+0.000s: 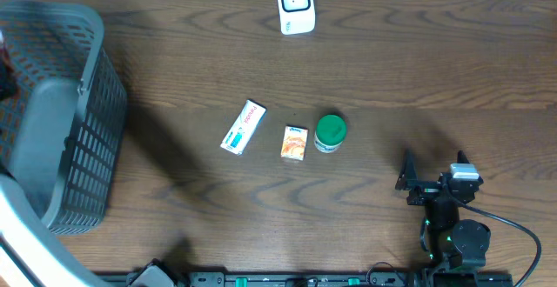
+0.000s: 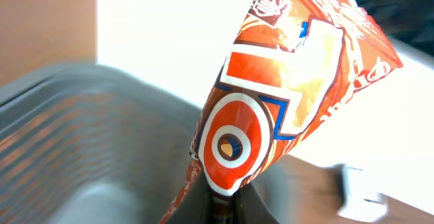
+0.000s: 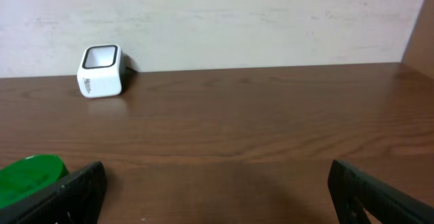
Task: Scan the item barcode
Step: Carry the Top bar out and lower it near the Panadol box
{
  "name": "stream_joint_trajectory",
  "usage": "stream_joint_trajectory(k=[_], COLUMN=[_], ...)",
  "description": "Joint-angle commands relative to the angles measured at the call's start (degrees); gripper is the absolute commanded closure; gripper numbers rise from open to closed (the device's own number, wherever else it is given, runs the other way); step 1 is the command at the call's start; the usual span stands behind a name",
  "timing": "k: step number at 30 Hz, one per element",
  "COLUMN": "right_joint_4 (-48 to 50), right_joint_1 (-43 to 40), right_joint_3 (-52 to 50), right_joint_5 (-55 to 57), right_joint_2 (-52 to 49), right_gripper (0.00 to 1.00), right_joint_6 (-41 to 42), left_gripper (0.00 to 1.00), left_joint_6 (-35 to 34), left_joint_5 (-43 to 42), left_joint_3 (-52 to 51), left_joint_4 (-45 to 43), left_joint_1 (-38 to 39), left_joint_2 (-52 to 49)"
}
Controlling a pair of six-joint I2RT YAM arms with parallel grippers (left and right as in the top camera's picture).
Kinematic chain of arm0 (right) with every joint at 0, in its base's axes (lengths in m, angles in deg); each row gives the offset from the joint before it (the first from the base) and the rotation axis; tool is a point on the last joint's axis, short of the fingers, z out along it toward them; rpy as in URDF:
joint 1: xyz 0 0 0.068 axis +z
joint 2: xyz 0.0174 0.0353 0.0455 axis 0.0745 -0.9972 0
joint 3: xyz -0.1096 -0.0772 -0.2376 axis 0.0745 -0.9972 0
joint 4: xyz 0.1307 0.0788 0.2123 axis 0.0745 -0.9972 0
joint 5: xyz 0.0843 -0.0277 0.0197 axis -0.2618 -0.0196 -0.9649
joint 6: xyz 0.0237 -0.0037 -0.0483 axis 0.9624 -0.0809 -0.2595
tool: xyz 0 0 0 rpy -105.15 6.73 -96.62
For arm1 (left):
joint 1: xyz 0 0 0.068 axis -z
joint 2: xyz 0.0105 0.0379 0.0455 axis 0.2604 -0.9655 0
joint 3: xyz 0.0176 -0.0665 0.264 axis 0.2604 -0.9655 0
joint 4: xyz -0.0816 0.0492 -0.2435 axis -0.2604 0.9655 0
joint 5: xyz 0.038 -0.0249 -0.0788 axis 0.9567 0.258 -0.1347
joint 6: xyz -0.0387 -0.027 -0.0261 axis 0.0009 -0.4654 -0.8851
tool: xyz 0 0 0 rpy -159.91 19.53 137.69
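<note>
My left gripper should swing past the basket and go down to let go of the bag between the boxes, because that gap is to its right in the overhead view.
An orange and white snack bag stands up from my left gripper, whose jaws are shut on its bottom corner. It hangs over the grey basket. The white scanner sits at the table's far edge, also in the right wrist view as the scanner. A blurred white block at the lower right of the left wrist view may be that scanner. My right gripper rests near the front right, open, with nothing between its fingers.
A grey mesh basket fills the left side. Mid-table lie a white box, a small orange box and a green-lidded jar, the jar just left of my right fingers.
</note>
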Motion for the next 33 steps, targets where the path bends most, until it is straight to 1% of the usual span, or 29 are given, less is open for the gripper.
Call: stream_joint_trajectory(k=[1, 4, 7, 8, 10, 12, 15, 18, 19, 22, 26, 33], right_joint_4=[-0.2, -0.2, -0.2, -0.2, -0.2, -0.2, -0.2, -0.2, -0.2, -0.2, -0.2, -0.2], right_joint_1=[0.2, 0.2, 0.2, 0.2, 0.2, 0.2, 0.2, 0.2, 0.2, 0.2, 0.2, 0.2], right_joint_3=[0.0, 0.0, 0.0, 0.0, 0.0, 0.0, 0.0, 0.0, 0.0, 0.0, 0.0, 0.0], right_joint_5=[0.1, 0.1, 0.1, 0.1, 0.1, 0.1, 0.1, 0.1, 0.1, 0.1, 0.1, 0.1], right_joint_2=[0.2, 0.2, 0.2, 0.2, 0.2, 0.2, 0.2, 0.2, 0.2, 0.2, 0.2, 0.2], right_gripper=[0.01, 0.01, 0.01, 0.01, 0.01, 0.01, 0.01, 0.01, 0.01, 0.01, 0.01, 0.01], right_joint_6=[0.7, 0.7, 0.7, 0.7, 0.7, 0.7, 0.7, 0.7, 0.7, 0.7, 0.7, 0.7], left_gripper=[0.93, 0.93, 0.94, 0.93, 0.93, 0.93, 0.93, 0.93, 0.93, 0.93, 0.92, 0.93], left_joint_6=[-5.4, -6.1, -3.5, -2.4, 0.1, 2.8, 3.4, 3.3, 3.3, 3.0, 1.7, -8.0], left_joint_5=[-14.7, -18.0, -16.6, -14.1, -7.1, 3.3, 17.5, 28.0, 30.0, 30.4, 30.1, 30.1], left_joint_3=[0.7, 0.7, 0.7, 0.6, 0.4, 0.4, 0.4, 0.4, 0.4, 0.4, 0.4, 0.4], left_joint_4=[0.3, 2.4, 6.1, 8.1, 12.0, 16.7, 22.1, 26.0, 26.9, 28.2, 27.7, 24.9], left_joint_1=[3.6, 11.6, 21.4, 25.3, 32.4, 40.5, 50.1, 56.4, 58.2, 61.6, 65.3, 69.6], left_joint_2=[5.7, 9.2, 10.0, 9.8, 8.9, 6.8, 1.9, -4.2, -6.7, -13.2, -21.5, -32.7])
